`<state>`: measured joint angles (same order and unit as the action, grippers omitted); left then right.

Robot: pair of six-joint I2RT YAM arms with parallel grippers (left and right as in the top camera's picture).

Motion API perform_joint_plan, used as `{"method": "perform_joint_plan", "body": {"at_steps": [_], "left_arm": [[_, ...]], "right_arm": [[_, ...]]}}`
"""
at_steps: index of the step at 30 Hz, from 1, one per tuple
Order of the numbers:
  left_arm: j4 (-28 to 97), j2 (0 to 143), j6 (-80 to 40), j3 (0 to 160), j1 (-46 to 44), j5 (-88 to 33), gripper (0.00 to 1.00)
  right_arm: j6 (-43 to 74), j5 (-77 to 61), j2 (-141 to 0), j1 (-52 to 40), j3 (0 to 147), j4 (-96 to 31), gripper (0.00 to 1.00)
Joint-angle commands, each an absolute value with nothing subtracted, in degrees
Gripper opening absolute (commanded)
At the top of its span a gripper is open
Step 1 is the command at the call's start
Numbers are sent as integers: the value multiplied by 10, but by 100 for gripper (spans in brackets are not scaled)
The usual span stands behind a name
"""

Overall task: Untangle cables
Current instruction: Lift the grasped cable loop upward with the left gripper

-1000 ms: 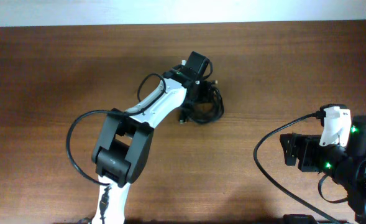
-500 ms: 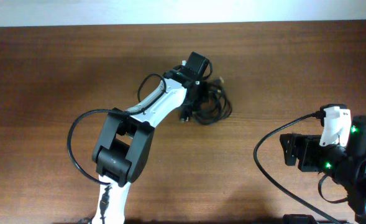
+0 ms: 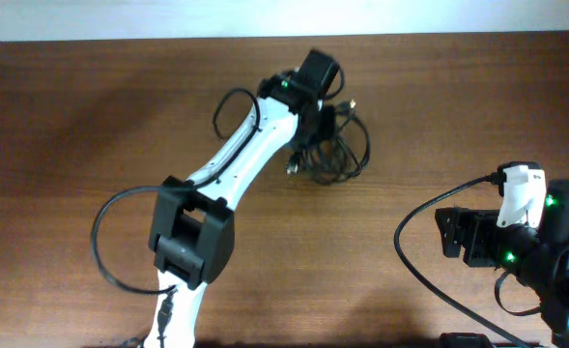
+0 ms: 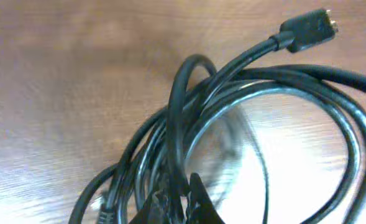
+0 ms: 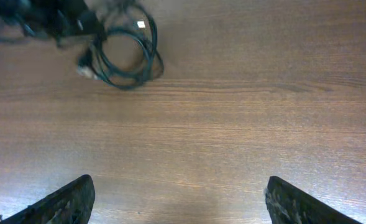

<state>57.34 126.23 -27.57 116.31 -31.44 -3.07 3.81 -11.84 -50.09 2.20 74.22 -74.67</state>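
Observation:
The loops of the tangled black cable pieces in my left gripper's closed fingers are still bunched together, so I will lift the pieces high above the table next and let them go.
A tangled bundle of black cables (image 3: 340, 153) hangs from my left gripper above the brown wooden table (image 3: 91, 116), right of its middle at the back. My left gripper (image 3: 315, 128) is at the bundle's left side. In the left wrist view it (image 4: 179, 208) is shut on black cable strands (image 4: 176, 124), and loops spread away from the jaws. A plug end (image 4: 308, 28) sticks out at the top right. My right gripper (image 5: 179, 205) is open over bare wood with nothing between its fingers (image 5: 64, 200). It (image 3: 446, 236) stands at the right, well apart from the bundle (image 5: 125, 55).
The left arm's white links (image 3: 236, 164) run diagonally from the front left to the bundle. The robot's own black supply cables loop beside the left arm (image 3: 105, 251) and the right arm (image 3: 410, 251). A pale wall strip (image 3: 265, 17) borders the table's back edge.
My left gripper has shut on the cables and moved up. The bundle has shifted right and its loops have spread wider. The right arm has not moved.

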Motion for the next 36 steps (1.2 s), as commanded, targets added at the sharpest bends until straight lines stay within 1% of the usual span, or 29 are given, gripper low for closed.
{"method": "perform_joint_plan", "body": {"at_steps": [1, 9, 11, 13, 15, 18, 21, 22, 23, 24, 25, 26, 28, 30, 31, 32, 34, 36], "left_arm": [[640, 1259, -242, 1296, -316, -17, 0], [836, 1259, -200, 1594, -315, 47, 0], [881, 1259, -198, 1641, -314, 98, 0], [897, 1259, -198, 1644, -314, 136, 0], [899, 1260, -198, 1632, -314, 140, 0], [897, 1260, -198, 1615, -315, 137, 0], [894, 1260, -198, 1615, -315, 138, 0], [894, 1260, -198, 1615, -315, 138, 14], [894, 1260, -198, 1615, -315, 137, 39], [895, 1260, -198, 1615, -315, 137, 73], [895, 1260, -198, 1615, -315, 137, 73], [895, 1260, -198, 1615, -315, 137, 70], [895, 1260, -198, 1615, -315, 137, 76], [897, 1260, -198, 1615, -315, 137, 65], [898, 1260, -198, 1615, -315, 137, 64], [899, 1261, -198, 1614, -315, 132, 68], [899, 1265, -198, 1606, -315, 129, 70], [897, 1271, -199, 1591, -315, 129, 75]], "right_arm": [[32, -113, -499, 19, 752, -746, 88], [32, -113, -503, 19, 752, -743, 88], [32, -113, -510, 19, 752, -743, 88], [32, -113, -519, 19, 752, -743, 88], [33, -113, -528, 19, 752, -743, 87], [34, -114, -538, 19, 752, -745, 82], [34, -114, -536, 19, 752, -745, 82], [34, -114, -535, 19, 752, -745, 82], [34, -114, -536, 19, 752, -745, 82], [34, -114, -536, 19, 752, -745, 82], [34, -114, -536, 19, 752, -745, 82], [34, -114, -536, 19, 752, -745, 82], [34, -114, -536, 19, 752, -745, 82], [34, -114, -536, 19, 752, -745, 82], [34, -114, -536, 19, 752, -745, 82], [34, -114, -536, 19, 752, -745, 82], [34, -114, -536, 19, 752, -746, 82], [34, -114, -536, 19, 752, -746, 82]]}}
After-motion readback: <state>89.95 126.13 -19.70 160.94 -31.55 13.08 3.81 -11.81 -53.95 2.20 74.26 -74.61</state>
